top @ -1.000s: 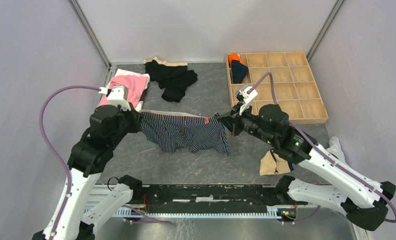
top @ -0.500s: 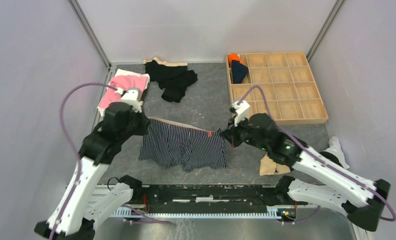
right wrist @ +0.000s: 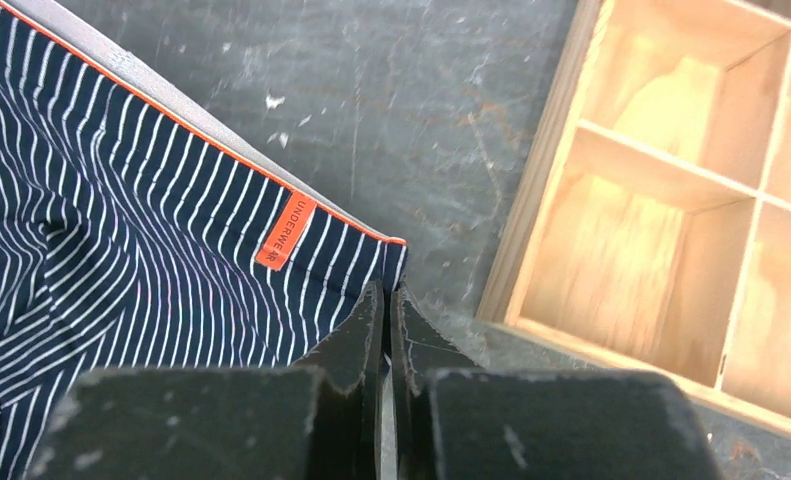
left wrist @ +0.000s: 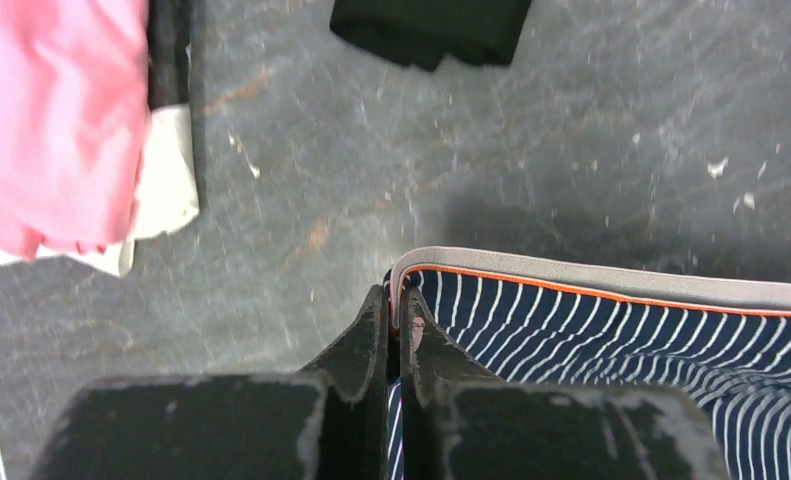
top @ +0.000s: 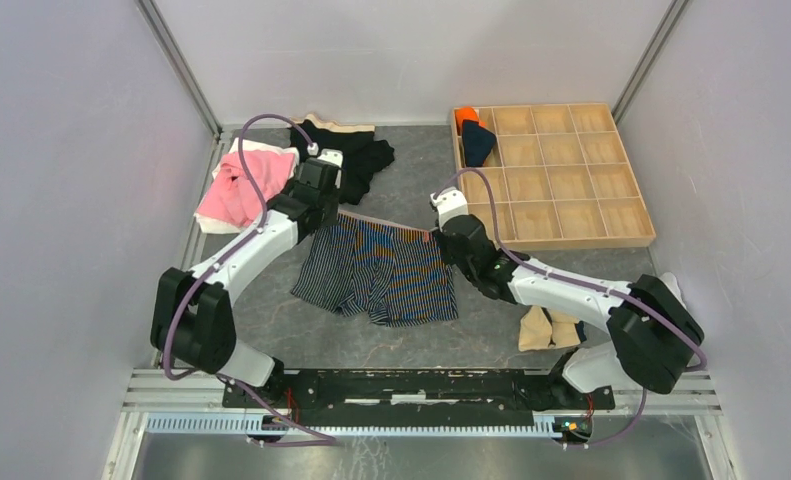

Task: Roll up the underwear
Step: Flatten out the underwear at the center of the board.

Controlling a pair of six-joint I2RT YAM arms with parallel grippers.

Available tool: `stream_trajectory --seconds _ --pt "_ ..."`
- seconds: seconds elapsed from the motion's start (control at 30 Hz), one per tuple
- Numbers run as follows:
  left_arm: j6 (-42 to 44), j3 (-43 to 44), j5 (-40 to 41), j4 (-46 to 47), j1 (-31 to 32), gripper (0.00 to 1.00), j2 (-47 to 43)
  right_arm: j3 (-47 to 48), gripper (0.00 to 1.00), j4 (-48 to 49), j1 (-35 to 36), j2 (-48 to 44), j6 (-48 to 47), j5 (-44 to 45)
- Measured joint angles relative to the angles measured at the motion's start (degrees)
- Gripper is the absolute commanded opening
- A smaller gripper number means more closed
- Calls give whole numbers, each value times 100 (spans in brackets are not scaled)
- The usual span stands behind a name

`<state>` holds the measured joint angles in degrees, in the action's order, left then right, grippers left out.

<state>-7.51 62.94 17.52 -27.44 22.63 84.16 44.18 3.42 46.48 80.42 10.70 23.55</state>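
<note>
The cloth below is wrinkled. So I should next move the corner of the waistband in my left gripper outward and down toward the black garments, and let go of it on the tabletop.
The navy underwear point(top: 381, 275) with thin stripes lies spread on the grey table, its grey and orange waistband along the far edge. My left gripper point(top: 331, 208) is shut on the waistband's left corner. In the left wrist view the left gripper point(left wrist: 395, 298) pinches the underwear point(left wrist: 621, 330) by the band itself. My right gripper point(top: 437, 236) is shut on the right corner. In the right wrist view the right gripper point(right wrist: 385, 292) holds the side edge of the underwear point(right wrist: 121, 220), next to an orange label point(right wrist: 286, 232).
A wooden compartment tray point(top: 554, 243) stands right of the right gripper, with rolled orange and navy cloths point(top: 474, 135) in its far-left cells. A pink garment point(top: 236, 185) and black garments point(top: 351, 155) lie at the back left. Beige cloth point(top: 549, 328) lies near right.
Both arms have reached toward the back and come down. The underwear, earlier hanging stretched between them, now lies spread on the table, farther back.
</note>
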Motion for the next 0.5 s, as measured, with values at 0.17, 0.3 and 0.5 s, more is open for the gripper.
stream_trajectory --seconds 0.17,0.3,0.5 --pt "140 0 229 981 0 3 455 2 8 570 -216 179 -114 155" --pt "190 0 310 1508 -7 6 887 26 14 769 -343 442 -229 155" --pt "269 4 369 2000 -114 27 1401 144 28 850 -581 748 -435 157"
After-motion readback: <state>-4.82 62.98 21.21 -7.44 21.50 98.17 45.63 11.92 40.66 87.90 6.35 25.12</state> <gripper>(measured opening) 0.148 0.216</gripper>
